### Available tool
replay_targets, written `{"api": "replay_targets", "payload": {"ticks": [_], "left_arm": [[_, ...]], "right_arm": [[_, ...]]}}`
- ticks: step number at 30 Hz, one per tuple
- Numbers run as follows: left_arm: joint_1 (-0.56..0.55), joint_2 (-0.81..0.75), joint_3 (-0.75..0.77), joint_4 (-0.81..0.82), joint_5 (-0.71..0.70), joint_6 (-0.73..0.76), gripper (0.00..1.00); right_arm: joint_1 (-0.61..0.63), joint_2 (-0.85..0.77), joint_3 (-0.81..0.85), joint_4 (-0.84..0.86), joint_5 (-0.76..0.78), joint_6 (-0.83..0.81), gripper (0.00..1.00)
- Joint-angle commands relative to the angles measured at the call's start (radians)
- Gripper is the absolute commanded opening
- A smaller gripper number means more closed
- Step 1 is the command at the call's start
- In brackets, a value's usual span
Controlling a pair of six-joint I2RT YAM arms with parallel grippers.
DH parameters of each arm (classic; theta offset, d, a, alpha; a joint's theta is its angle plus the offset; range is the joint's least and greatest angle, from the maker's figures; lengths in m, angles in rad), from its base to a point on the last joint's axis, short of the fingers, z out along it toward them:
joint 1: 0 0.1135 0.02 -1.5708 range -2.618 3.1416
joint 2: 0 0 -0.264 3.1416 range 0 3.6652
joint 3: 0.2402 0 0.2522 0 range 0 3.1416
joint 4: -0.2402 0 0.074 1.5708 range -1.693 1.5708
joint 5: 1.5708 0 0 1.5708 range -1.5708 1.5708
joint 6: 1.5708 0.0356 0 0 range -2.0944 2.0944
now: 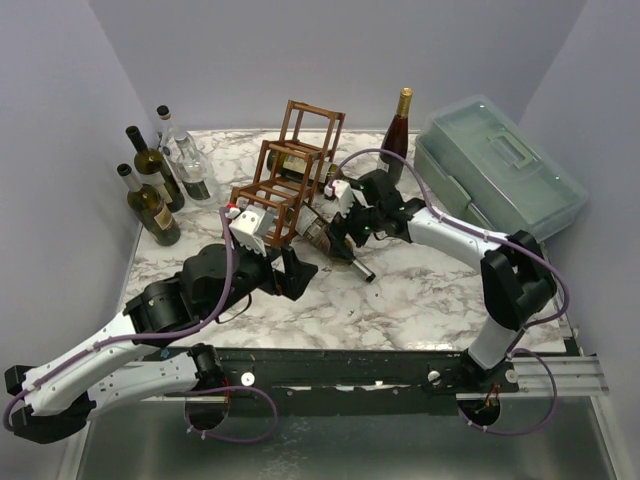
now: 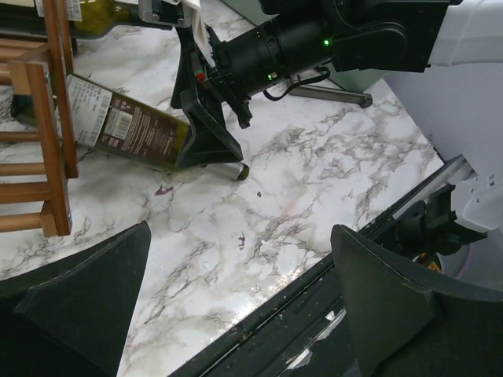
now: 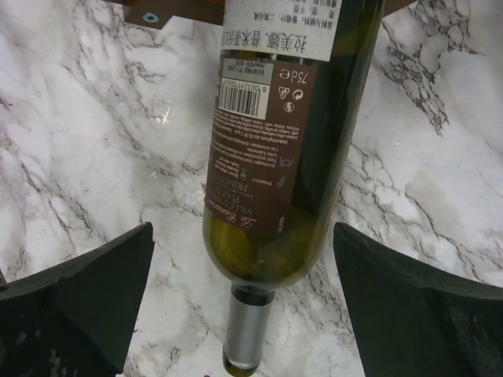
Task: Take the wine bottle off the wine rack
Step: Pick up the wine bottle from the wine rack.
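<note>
The right gripper moves down slightly toward the rack (image 1: 290, 170) next and closes across the brown label (image 1: 321, 236). The bottle's top part lies below it, lined up between the open fingers.
The reddish-brown wine rack (image 1: 290, 170) stands at the back middle of the marble table. A green wine bottle (image 3: 275, 157) with a brown label lies low in the rack, its silver-capped neck (image 1: 360, 268) sticking out onto the table toward the front right. My right gripper (image 1: 345, 228) hangs open over the bottle's shoulder, one finger (image 3: 86, 298) on each side and neither touching the glass. My left gripper (image 1: 295, 272) is open and empty just in front of the rack, over bare marble (image 2: 240, 236). In the left wrist view the same bottle (image 2: 126, 126) and rack (image 2: 51, 118) show.
A second bottle (image 1: 300, 160) lies in a higher cell of the rack. Three bottles (image 1: 150, 205) stand at the back left. A dark red bottle (image 1: 398, 135) stands right of the rack, beside a grey-green lidded box (image 1: 495, 165). Walls close in on three sides.
</note>
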Motion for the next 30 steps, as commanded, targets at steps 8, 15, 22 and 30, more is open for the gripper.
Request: {"api": "replay_targets", "payload": {"ticks": [8, 15, 22, 30], "left_arm": [[0.033, -0.052, -0.086, 0.049, -0.021, -0.028, 0.99], [0.044, -0.057, -0.099, 0.068, -0.022, -0.021, 0.99], [0.05, -0.074, -0.125, 0.077, -0.02, -0.028, 0.99], [0.056, -0.087, -0.15, 0.089, -0.013, -0.037, 0.99]], "right_arm": [[0.036, 0.093, 0.036, 0.056, 0.121, 0.037, 0.99], [0.045, 0.139, 0.039, 0.094, 0.146, 0.058, 0.99], [0.051, 0.158, 0.026, 0.116, 0.151, 0.05, 0.99], [0.054, 0.175, 0.014, 0.126, 0.157, 0.042, 0.93]]}}
